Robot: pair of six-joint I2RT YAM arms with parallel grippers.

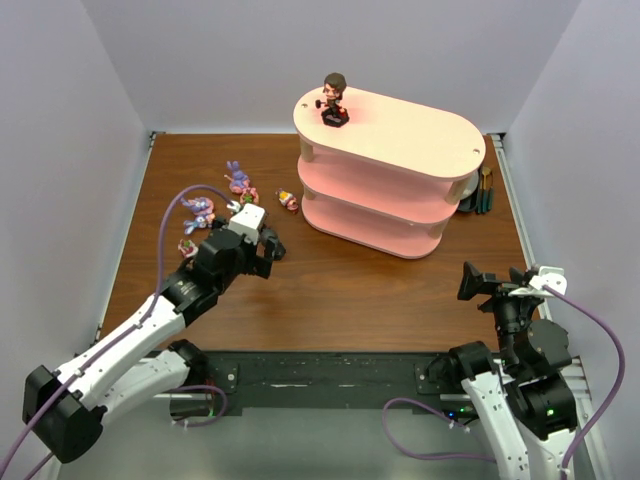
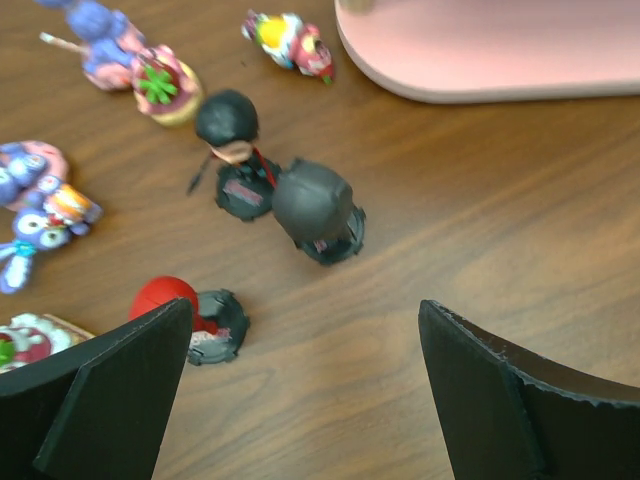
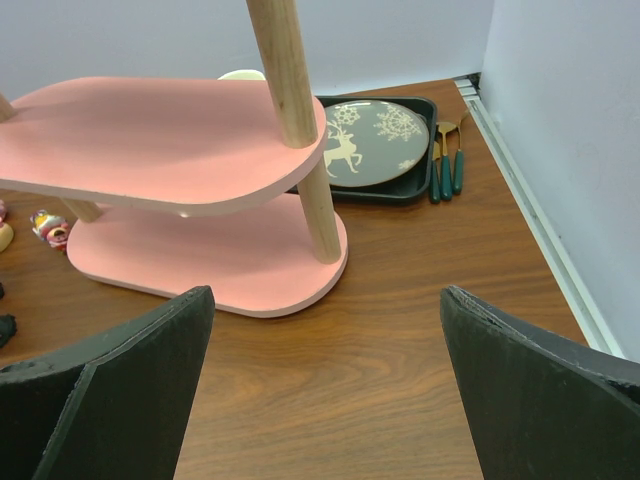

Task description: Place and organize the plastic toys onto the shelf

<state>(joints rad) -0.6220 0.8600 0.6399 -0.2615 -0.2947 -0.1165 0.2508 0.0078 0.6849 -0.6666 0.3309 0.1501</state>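
The black-masked figurine's head (image 1: 273,240) (image 2: 312,201) is below and outward of my left gripper's open fingers and the figurine stands upright, so I need to go down outward and close around it next.
The three-tier shelf (image 1: 400,190) stands at the back right, and a brown-haired figurine (image 1: 334,98) stands on its cream top board. My left gripper (image 1: 262,243) is open and empty, low over the table beside the toy cluster. In the left wrist view a black-masked figurine (image 2: 316,208) and a black-haired one (image 2: 230,135) stand upright ahead of the jaws; a red-masked one (image 2: 185,315) stands upright by the left finger (image 2: 100,395). Purple-blue creatures (image 2: 100,40), a green-topped toy (image 2: 163,85) and a red one (image 2: 290,42) lie beyond. My right gripper (image 1: 490,285) is open and empty, facing the shelf (image 3: 200,250).
A dark tray holding a grey deer-patterned plate (image 3: 372,140) sits behind the shelf, with teal-handled utensils (image 3: 447,170) beside it near the right wall. White walls close the table on three sides.
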